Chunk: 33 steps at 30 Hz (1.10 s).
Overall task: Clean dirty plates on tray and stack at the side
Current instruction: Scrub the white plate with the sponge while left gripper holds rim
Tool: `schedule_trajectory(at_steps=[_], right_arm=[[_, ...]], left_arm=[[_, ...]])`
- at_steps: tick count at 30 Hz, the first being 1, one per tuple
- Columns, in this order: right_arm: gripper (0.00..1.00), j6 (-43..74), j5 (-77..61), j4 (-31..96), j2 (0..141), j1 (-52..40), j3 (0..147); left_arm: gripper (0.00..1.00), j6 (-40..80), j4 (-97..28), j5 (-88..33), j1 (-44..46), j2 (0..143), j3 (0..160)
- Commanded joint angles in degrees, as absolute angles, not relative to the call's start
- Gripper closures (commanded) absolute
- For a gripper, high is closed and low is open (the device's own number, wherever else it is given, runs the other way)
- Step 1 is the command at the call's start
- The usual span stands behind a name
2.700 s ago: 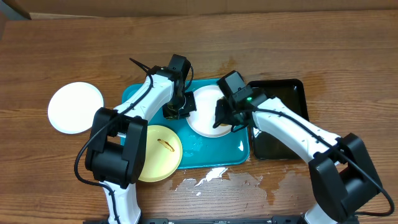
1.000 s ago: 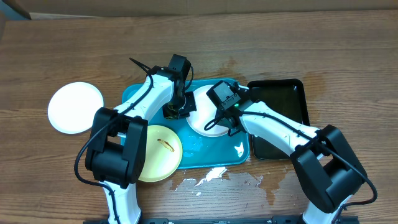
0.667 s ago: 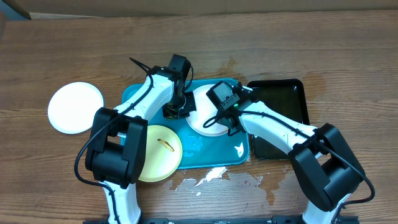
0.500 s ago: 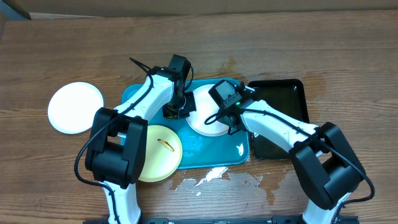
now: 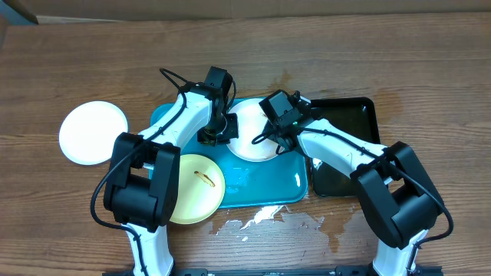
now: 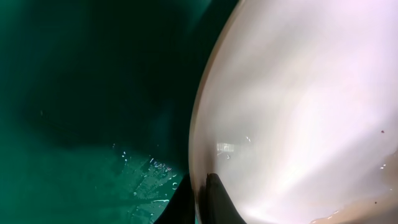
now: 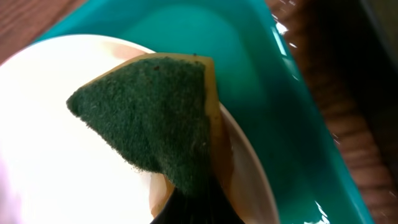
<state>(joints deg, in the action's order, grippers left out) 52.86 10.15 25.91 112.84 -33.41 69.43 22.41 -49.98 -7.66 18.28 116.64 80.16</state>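
Note:
Next I need to lift the sponge in my right gripper across the turquoise rim, lower it inside the black tray and release, since that lies right in the overhead view.
A white plate lies at the back of the turquoise tray. My left gripper is shut on its left rim; the left wrist view shows the fingers pinching the plate's edge over the wet tray. My right gripper is shut on a green-and-yellow sponge pressed on the plate near its right rim. A pale yellow plate with a brown smear sits at the tray's front left corner. Another white plate lies on the table at the left.
A black tray stands just right of the turquoise tray, partly under my right arm. Spilled water lies on the wooden table in front of the tray. The turquoise tray's rim runs right beside the sponge.
My right gripper with the sponge has come down onto the white plate, toward its upper right edge. My left gripper has kept its hold, shifting slightly back.

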Motion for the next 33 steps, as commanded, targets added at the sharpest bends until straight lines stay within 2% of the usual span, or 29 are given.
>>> schedule_trajectory(at_steps=[1, 11, 16, 20, 33], right_arm=[[0.96, 51.8, 9.4, 24.6, 116.0, -32.6, 68.5], [0.96, 50.2, 10.3, 21.1, 116.4, -32.2, 68.5], [0.96, 48.9, 5.5, 18.3, 118.6, -31.6, 68.5], [0.96, 40.0, -0.3, 12.3, 118.5, -31.1, 69.1], [0.96, 34.7, -1.3, 18.0, 109.9, -31.2, 75.9]], left_arm=[[0.96, 15.9, -51.1, -3.9, 18.4, 118.0, 78.1], [0.96, 13.8, -51.2, -3.9, 18.4, 118.0, 78.1], [0.96, 13.7, -51.2, -3.8, 18.4, 118.0, 78.1], [0.96, 13.7, -51.2, -3.8, 18.4, 118.0, 78.1], [0.96, 13.7, -51.5, -3.9, 18.4, 118.0, 78.1]])
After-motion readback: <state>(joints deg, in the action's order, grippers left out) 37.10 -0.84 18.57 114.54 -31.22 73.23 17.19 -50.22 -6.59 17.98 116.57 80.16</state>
